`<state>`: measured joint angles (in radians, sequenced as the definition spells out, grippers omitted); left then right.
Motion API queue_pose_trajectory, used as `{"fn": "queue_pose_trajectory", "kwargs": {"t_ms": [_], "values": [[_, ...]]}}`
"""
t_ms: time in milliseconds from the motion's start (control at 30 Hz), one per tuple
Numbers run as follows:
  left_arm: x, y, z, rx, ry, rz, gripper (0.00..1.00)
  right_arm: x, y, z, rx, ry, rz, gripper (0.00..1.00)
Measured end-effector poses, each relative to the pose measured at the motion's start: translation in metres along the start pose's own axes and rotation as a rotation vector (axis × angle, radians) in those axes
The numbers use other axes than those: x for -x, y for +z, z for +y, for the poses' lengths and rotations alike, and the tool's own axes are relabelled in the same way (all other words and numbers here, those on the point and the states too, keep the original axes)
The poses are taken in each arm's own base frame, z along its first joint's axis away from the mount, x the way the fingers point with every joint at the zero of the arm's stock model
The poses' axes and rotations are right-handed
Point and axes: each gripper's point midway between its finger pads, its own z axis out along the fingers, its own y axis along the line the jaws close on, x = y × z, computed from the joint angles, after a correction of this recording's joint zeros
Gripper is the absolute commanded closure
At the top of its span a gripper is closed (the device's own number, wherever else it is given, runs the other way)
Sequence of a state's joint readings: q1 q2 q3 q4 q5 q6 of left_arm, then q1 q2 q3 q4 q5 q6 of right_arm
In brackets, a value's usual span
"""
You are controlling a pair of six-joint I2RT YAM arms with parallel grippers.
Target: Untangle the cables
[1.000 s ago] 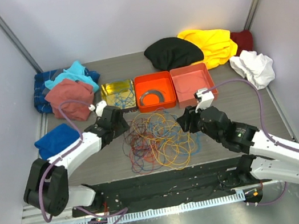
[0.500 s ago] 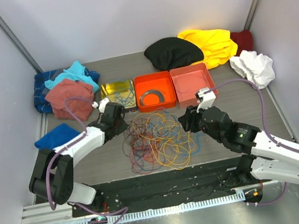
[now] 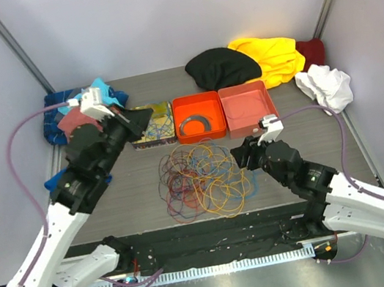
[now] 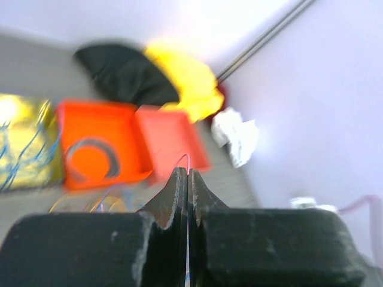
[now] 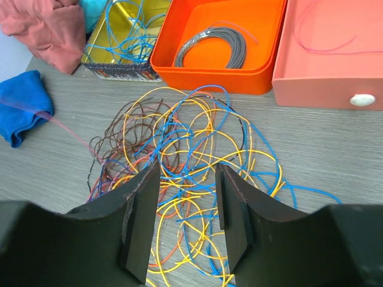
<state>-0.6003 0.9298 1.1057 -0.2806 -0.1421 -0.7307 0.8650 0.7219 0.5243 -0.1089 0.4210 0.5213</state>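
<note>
Next, the right gripper sweeps to the left in the top view, over the wires, onto the pink cable's lower part, since this cable rises taut from the tangle.
The cables (image 3: 202, 179) lie as a loose tangle of yellow, blue, orange, red and dark wires in the middle of the table, also seen in the right wrist view (image 5: 185, 149). My left gripper (image 3: 142, 122) is raised above the yellow tin, its fingers (image 4: 187, 173) shut on one thin pink cable (image 4: 184, 158) that loops out past the tips. That pink strand (image 5: 60, 124) runs taut from the tangle's left side. My right gripper (image 3: 242, 155) hovers open at the tangle's right edge, with nothing between its fingers (image 5: 187, 170).
Behind the tangle stand a yellow tin (image 3: 150, 106) with blue wires, an orange tray (image 3: 211, 103) with a grey coil, and a salmon tray (image 3: 246, 115) holding a pink wire. Clothes lie at the back left (image 3: 87, 121) and back right (image 3: 266, 56). A blue cloth (image 5: 24, 104) lies left.
My left gripper shut at the tangle's left edge, then rose and swung back-left over the yellow tin, drawing a thin pink strand with it. The right arm has barely moved.
</note>
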Motion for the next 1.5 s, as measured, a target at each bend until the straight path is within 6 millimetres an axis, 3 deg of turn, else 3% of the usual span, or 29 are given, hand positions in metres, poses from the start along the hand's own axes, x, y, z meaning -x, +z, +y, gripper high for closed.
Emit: {"fn": "queue_pose_trajectory", "kwargs": {"t_ms": [100,233,500,633,833,1000,1233,1333,1367,1433,1467,1500], "values": [[0.044,-0.019,-0.044,-0.122,0.013,-0.075,1.00,-0.002,0.003,0.005,0.022,0.016,0.002,0.50],[0.082,-0.033,-0.085,-0.224,0.039,-0.130,1.00,-0.002,0.006,0.019,0.067,0.016,0.026,0.49],[0.122,-0.040,-0.127,-0.319,0.086,-0.180,1.00,0.024,-0.002,0.076,0.259,0.009,0.029,0.39],[0.127,-0.036,-0.138,-0.346,0.090,-0.178,1.00,0.029,-0.002,0.109,0.361,-0.009,0.023,0.34],[0.119,-0.030,-0.138,-0.346,0.093,-0.146,1.00,-0.001,0.025,0.139,0.412,-0.074,0.086,0.31],[0.118,-0.030,-0.137,-0.345,0.094,-0.143,1.00,-0.024,0.049,0.153,0.419,-0.111,0.141,0.31],[0.116,-0.030,-0.135,-0.337,0.095,-0.132,1.00,-0.023,0.072,0.167,0.411,-0.123,0.121,0.31],[0.116,-0.032,-0.135,-0.336,0.095,-0.131,1.00,-0.024,0.082,0.170,0.401,-0.123,0.109,0.40],[0.116,-0.033,-0.135,-0.336,0.095,-0.131,1.00,-0.025,0.085,0.171,0.397,-0.126,0.109,0.57],[0.117,-0.036,-0.135,-0.339,0.095,-0.136,1.00,-0.027,0.092,0.173,0.388,-0.135,0.111,0.79],[0.119,-0.039,-0.135,-0.341,0.095,-0.140,1.00,-0.028,0.095,0.174,0.385,-0.137,0.111,0.95],[0.119,-0.041,-0.135,-0.341,0.097,-0.143,1.00,-0.028,0.096,0.173,0.374,-0.136,0.108,0.99]]}}
